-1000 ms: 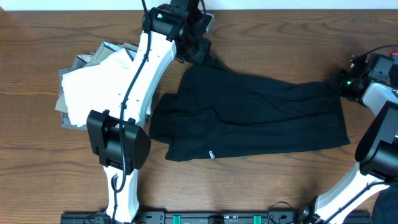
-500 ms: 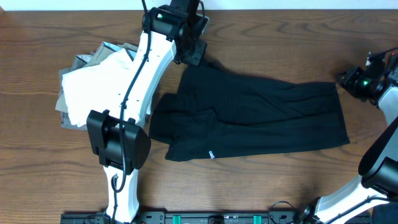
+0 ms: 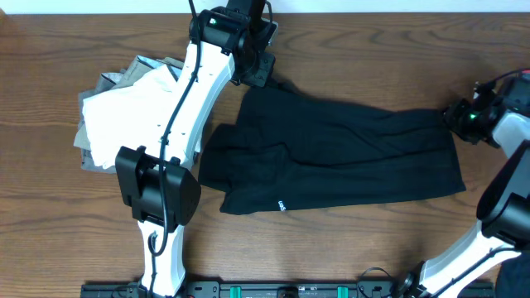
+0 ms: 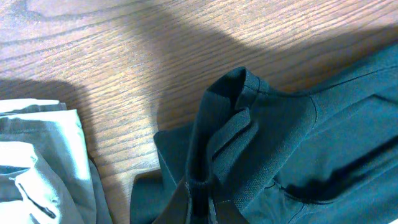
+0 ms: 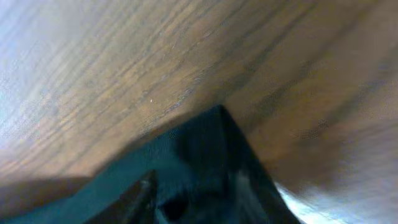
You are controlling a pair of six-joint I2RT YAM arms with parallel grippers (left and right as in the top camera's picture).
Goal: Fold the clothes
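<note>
The shirt's front edge near the white hem mark (image 3: pixel 281 204) is farther back than the left gripper, so the gripper needs to bring the spread shirt's bunched fold back toward that edge next and let go.
A black T-shirt (image 3: pixel 348 157) lies spread sideways across the middle of the table, with a small white hem mark (image 3: pixel 281 204) near its front edge. My left gripper (image 3: pixel 263 73) is at its far left corner, shut on a bunched fold of the black fabric (image 4: pixel 280 137), seen between its fingers (image 4: pixel 199 208). My right gripper (image 3: pixel 454 117) is at the shirt's far right corner. In the blurred right wrist view its fingers (image 5: pixel 189 196) stand apart with the black corner (image 5: pixel 199 149) between them.
A pile of white and grey clothes (image 3: pixel 124 116) lies at the left, under and beside my left arm; its pale edge shows in the left wrist view (image 4: pixel 37 162). Bare wooden table (image 3: pixel 389 58) surrounds the shirt.
My right gripper drew off to the right of the shirt's corner, then came back onto it. The shirt and my left gripper have hardly moved.
</note>
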